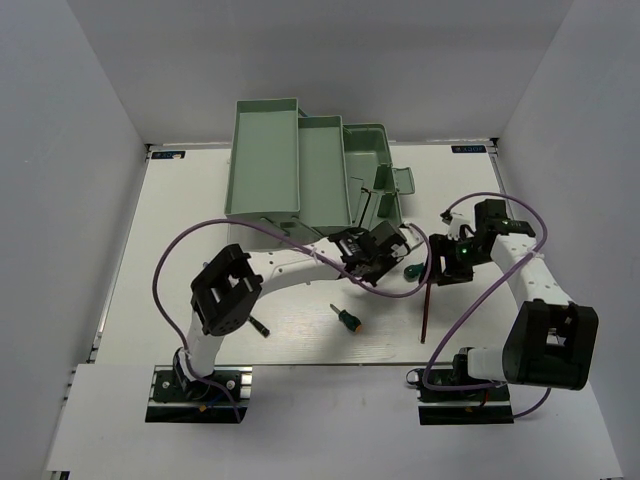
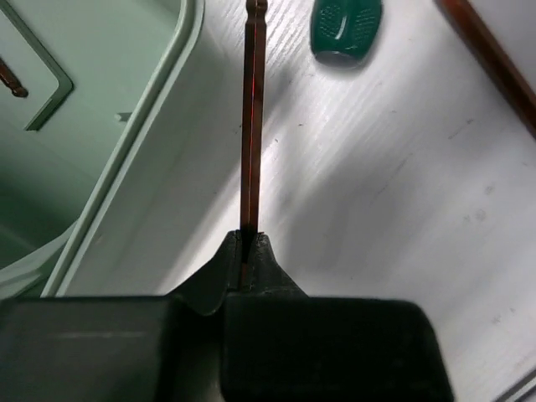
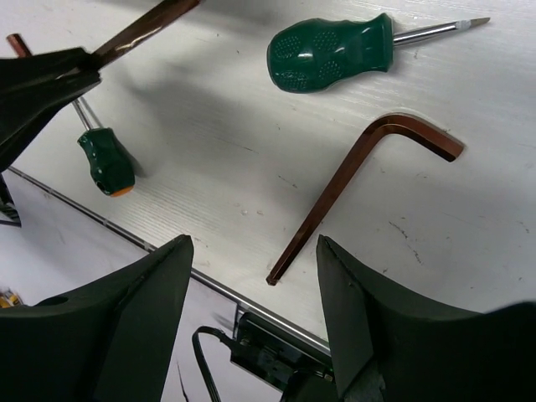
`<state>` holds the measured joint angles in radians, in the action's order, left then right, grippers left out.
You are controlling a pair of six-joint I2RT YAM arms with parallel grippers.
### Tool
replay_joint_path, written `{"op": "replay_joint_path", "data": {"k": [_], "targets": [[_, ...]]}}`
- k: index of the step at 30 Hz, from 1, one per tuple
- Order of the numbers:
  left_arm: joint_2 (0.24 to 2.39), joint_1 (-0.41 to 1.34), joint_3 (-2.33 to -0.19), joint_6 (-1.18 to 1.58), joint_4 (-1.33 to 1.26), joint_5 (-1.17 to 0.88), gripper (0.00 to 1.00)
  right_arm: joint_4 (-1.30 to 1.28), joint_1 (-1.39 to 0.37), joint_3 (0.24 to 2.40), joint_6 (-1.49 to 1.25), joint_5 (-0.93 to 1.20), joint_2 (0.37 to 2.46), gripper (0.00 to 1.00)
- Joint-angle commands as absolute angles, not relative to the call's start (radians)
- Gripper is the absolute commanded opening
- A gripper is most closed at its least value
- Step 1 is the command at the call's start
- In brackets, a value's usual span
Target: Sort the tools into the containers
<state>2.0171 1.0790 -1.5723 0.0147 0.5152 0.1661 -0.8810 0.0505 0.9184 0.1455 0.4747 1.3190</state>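
Observation:
I will first lift my left gripper away from my base and over the toolbox's side while turning it. Then I will lower it to get its hex key into the toolbox's compartment point(image 1: 370, 203) point(image 2: 74, 126).
My left gripper point(image 2: 249, 237) is shut on a thin dark hex key point(image 2: 251, 126), whose shaft sticks straight out over the table beside the toolbox wall point(image 2: 146, 126). In the top view this gripper point(image 1: 388, 250) sits at the front right corner of the pale green toolbox point(image 1: 265, 170). My right gripper point(image 3: 251, 251) stands open above a brown L-shaped hex key point(image 3: 352, 184) that lies on the table. A stubby green-handled screwdriver point(image 3: 331, 52) lies just past that hex key. A smaller green screwdriver point(image 3: 105, 159) lies further left.
Another hex key point(image 2: 46, 96) lies inside the toolbox compartment. A green handle point(image 2: 346, 29) rests on the table ahead of the left gripper. In the top view a small green screwdriver point(image 1: 348, 318) and a long hex key point(image 1: 428, 305) lie near the table's front edge.

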Motion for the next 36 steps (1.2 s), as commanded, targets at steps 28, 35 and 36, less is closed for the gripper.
{"op": "replay_joint_path", "data": {"k": [28,35,36], "targets": [[2.091,0.957,-2.095,0.264,0.552,0.321,0.0,-0.904,0.117,0.913,0.196,0.499,1.269,0.67],[2.2,0.914,-2.14,0.296,0.561,0.334,0.0,-0.91,0.115,0.908,0.218,0.502,1.281,0.7],[2.213,0.904,-2.14,0.296,0.561,0.334,0.04,-0.914,0.115,0.908,0.222,0.502,1.287,0.72]]}}
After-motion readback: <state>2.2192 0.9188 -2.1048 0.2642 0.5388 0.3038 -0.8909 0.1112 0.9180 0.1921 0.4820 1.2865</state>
